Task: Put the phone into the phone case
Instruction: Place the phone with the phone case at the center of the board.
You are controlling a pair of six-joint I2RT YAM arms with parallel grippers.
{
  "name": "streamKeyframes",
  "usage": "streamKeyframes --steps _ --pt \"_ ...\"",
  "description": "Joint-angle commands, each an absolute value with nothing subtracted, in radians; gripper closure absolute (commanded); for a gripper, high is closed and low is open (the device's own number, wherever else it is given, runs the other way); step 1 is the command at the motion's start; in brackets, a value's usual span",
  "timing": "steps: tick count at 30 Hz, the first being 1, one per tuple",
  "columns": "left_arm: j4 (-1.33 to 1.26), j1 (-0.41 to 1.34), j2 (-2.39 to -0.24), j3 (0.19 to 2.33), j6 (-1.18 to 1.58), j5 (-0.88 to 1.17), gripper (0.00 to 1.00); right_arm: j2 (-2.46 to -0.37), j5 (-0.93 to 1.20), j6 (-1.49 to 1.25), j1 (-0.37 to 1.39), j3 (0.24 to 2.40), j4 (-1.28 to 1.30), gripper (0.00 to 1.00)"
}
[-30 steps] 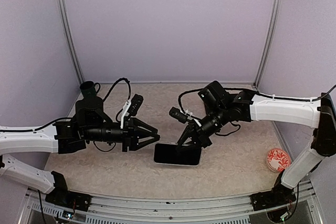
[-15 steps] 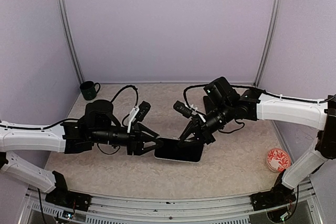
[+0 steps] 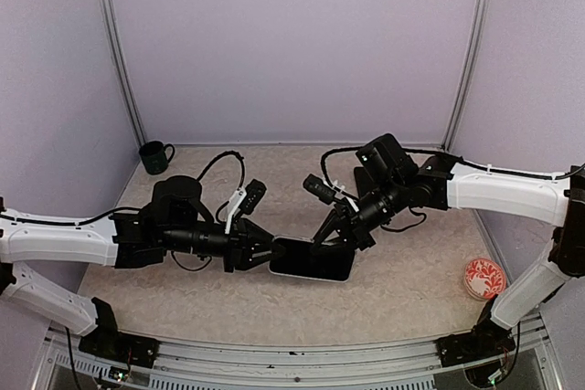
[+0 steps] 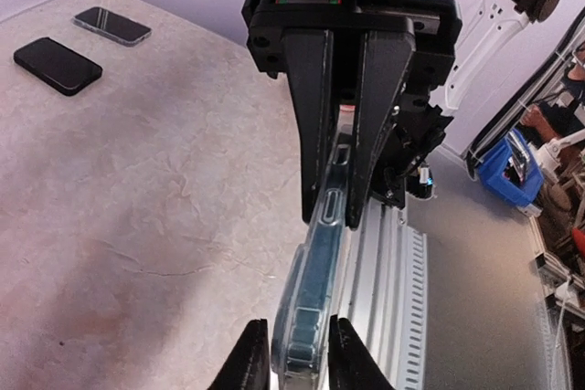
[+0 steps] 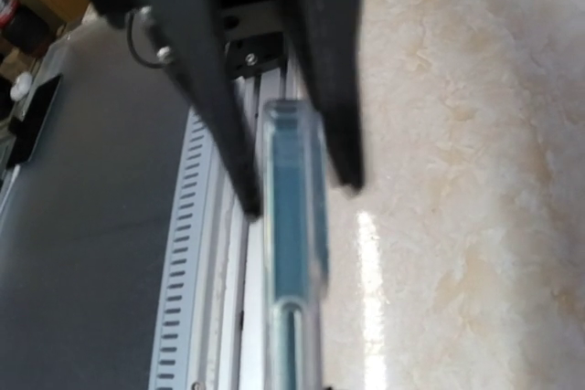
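The phone swings outward and down in my right gripper next, for release on the bare tabletop beside the other phones, since it already sits in its case.
The dark-screened phone (image 3: 311, 259) sits in a clear case and is held upright, long edge down, well above the table between both arms. My right gripper (image 3: 340, 237) is shut on its right end. My left gripper (image 3: 267, 253) has closed round its left end. In the left wrist view the cased phone (image 4: 315, 289) runs edge-on from my left fingertips (image 4: 249, 367) up to the right gripper's black fingers (image 4: 315, 116). In the right wrist view the clear case edge (image 5: 292, 226) runs up the middle to the left gripper's fingers (image 5: 215, 70).
A dark green mug (image 3: 155, 156) stands at the back left. A red patterned dish (image 3: 483, 278) lies at the front right. Two more phones (image 4: 58, 65) (image 4: 112, 25) lie flat on the table in the left wrist view. The slotted metal rail (image 4: 393, 271) marks the near edge.
My left arm has swung right, its partly open jaws reached the phone's left end and closed round it. My right gripper lifted and shifted slightly with the phone, then held still.
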State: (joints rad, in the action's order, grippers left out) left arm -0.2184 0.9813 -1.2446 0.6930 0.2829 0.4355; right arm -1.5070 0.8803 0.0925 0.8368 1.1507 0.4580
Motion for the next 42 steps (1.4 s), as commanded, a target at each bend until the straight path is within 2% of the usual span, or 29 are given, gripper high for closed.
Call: streamKeyframes --steps 1,6,7,14,23,32,42 --pt "-0.238 0.977 -1.235 0.699 0.291 0.341 0.55 -1.477 0.855 0.021 0.816 1.158 0.399 1.00" --pt "-0.237 0.939 -1.186 0.656 0.350 0.200 0.05 -1.468 0.808 -0.075 0.761 1.160 0.338 1.00" --pt "-0.237 0.923 -1.167 0.646 0.371 0.178 0.02 -1.470 0.793 -0.103 0.744 1.160 0.320 1.00" --pt "-0.292 0.813 -1.049 0.539 0.493 0.154 0.01 -1.537 0.665 -0.331 0.619 1.183 0.206 1.00" --pt "-0.270 0.798 -0.998 0.504 0.547 0.130 0.01 -1.648 0.479 -0.593 0.561 1.209 0.034 1.00" --pt "-0.276 0.799 -0.959 0.463 0.601 0.134 0.01 -1.805 0.308 -0.747 0.541 1.289 -0.100 1.00" --pt "-0.270 0.802 -0.899 0.417 0.631 0.127 0.01 -2.005 0.267 -0.847 0.523 1.411 -0.192 1.00"
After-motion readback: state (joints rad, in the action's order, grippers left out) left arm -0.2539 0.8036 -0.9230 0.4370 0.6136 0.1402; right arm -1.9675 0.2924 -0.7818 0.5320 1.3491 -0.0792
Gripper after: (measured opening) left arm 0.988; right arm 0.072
